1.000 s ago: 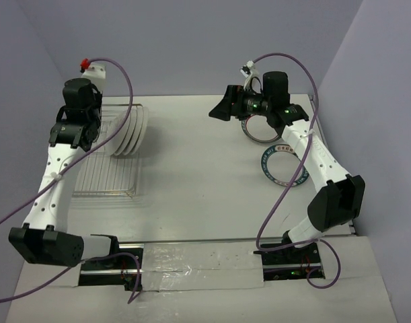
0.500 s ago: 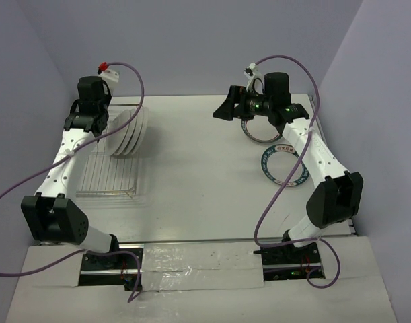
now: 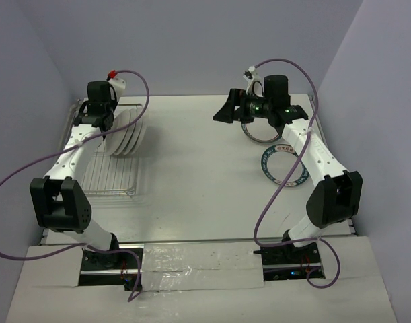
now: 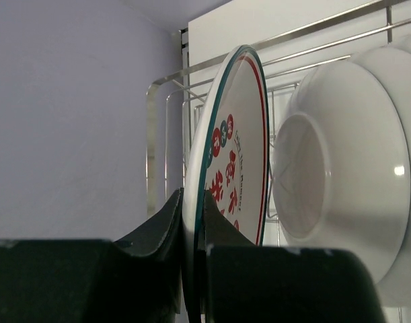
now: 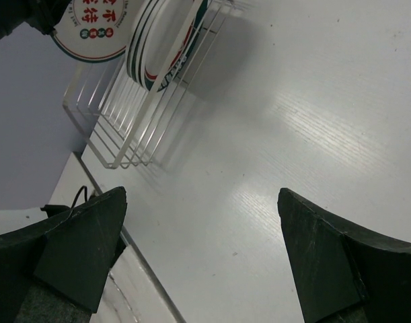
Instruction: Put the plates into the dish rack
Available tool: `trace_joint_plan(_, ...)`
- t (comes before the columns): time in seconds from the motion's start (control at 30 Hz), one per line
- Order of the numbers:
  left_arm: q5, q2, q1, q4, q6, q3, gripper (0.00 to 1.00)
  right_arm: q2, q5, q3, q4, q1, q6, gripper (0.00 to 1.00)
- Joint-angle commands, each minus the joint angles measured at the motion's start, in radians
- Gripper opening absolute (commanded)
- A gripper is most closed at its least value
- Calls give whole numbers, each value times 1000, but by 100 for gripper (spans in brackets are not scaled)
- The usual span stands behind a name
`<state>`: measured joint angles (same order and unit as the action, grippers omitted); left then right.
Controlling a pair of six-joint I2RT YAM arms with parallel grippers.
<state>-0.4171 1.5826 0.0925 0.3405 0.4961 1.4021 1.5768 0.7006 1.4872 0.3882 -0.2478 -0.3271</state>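
Note:
The upright plate [image 3: 111, 140] still hangs higher than the standing plates. My left gripper needs to carry it down into the rack [image 3: 101, 176] beside them next.
My left gripper [image 3: 101, 116] [image 4: 192, 202] is shut on the rim of a plate [image 4: 235, 141] with a teal rim, a red ring and red characters. It holds the plate upright over the far end of the silver wire dish rack [image 3: 101, 176]. Several plates [image 3: 132, 131] stand on edge in the rack; their white backs [image 4: 346, 182] are just right of the held plate. My right gripper [image 3: 225, 111] [image 5: 205, 249] is open and empty above the table. Two plates lie flat at the right: one [image 3: 257, 134] partly under the right wrist, one [image 3: 284, 166] with a teal rim.
The rack's wire end frame [image 4: 155, 134] stands close behind the held plate. In the right wrist view the rack [image 5: 118, 134] and its plates [image 5: 161, 40] sit at the upper left, with the held plate [image 5: 91, 27] beside them. Lilac walls enclose the table.
My left arm has swung right and down over the rack, carrying the plate in beside the standing plates. My right gripper has stayed almost still.

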Motion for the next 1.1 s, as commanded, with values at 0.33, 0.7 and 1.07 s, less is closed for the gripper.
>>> trace_joint_plan(0.33,-25,30,-30,-110,-45,-9,0,3,22,-1,-22,12,11,100)
trace_joint_plan(0.7,52,28,-30,-45,-148,-11,40,8,11,5,-14,16,26,100)
trace_joint_plan(1.07,296,-18,-28,155,-286,152,79,22,-15,21,-2,33,39,100)
